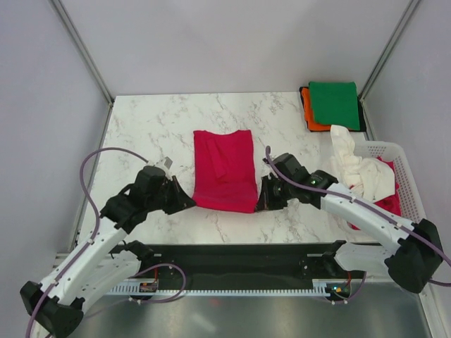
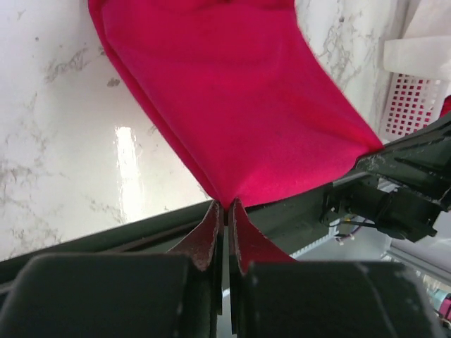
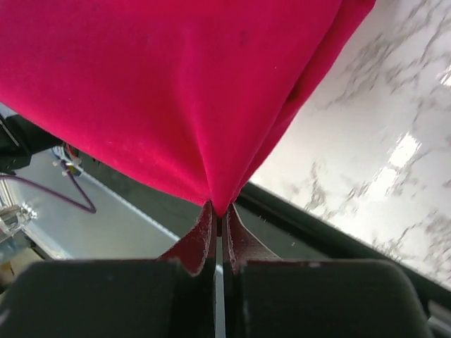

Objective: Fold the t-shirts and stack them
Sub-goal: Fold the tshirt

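I need to carry the red t-shirt's pinched corner in my right gripper outward to the t-shirt's far edge (image 1: 245,135) next and release it there, as that edge lies outward of my gripper.
A crimson-red t-shirt (image 1: 224,169) lies as a narrow folded strip in the middle of the marble table (image 1: 155,127). My left gripper (image 1: 189,203) is shut on its near left corner, the cloth (image 2: 232,113) pinched at the fingertips (image 2: 225,208). On the near right corner my right gripper (image 1: 259,203) is shut, with the red cloth (image 3: 176,91) bunched into its tips (image 3: 219,211). At the back right a folded green t-shirt (image 1: 335,104) rests on a folded orange one (image 1: 310,111). A white t-shirt (image 1: 356,165) lies crumpled over the basket, with more red cloth (image 1: 391,201) under it.
The white slotted plastic basket (image 1: 402,158) stands at the table's right edge, also seen in the left wrist view (image 2: 412,102). A black rail (image 1: 232,257) runs along the near edge between the arm bases. Grey walls close in the table on three sides.
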Available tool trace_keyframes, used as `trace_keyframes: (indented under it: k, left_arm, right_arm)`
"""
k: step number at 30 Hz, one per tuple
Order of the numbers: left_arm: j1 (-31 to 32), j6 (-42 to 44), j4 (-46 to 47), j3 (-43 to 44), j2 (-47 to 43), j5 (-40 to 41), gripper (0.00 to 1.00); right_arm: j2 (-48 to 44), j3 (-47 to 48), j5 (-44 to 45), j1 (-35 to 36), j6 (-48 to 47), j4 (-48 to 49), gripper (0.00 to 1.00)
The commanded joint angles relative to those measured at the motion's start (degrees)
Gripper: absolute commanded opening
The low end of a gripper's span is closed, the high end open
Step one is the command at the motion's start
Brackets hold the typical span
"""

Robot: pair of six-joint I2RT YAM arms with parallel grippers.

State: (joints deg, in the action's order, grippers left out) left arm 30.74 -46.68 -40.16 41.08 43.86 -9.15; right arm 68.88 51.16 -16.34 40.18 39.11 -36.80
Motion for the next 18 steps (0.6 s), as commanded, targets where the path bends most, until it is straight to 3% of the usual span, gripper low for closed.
trace_keyframes:
  k: [1,6,11,18]
  left_arm:
    - [0.28,-3.07,-10.19,5.32,-3.25,0.18,0.02]
    - [0.37,0.0,-13.1,9.54,-1.41,1.85,0.02]
    - [0.2,3.69,-12.92,14.54,5.53,6.85,0.02]
    - [-2.43,8.7,-11.35,23.78,16.87,8.97,0.02]
  right_arm:
    - [-4.71,1.84,4.73,3.92,7.54,-9.16,0.0]
    - [-4.82,7.8,12.46,4.29,7.04,-15.57,0.0]
    - [3.18,14.14,15.9,3.41,1.68,-17.78,0.0]
    - [11.53,25.11,15.9,-4.83,-6.31,-18.84,0.0]
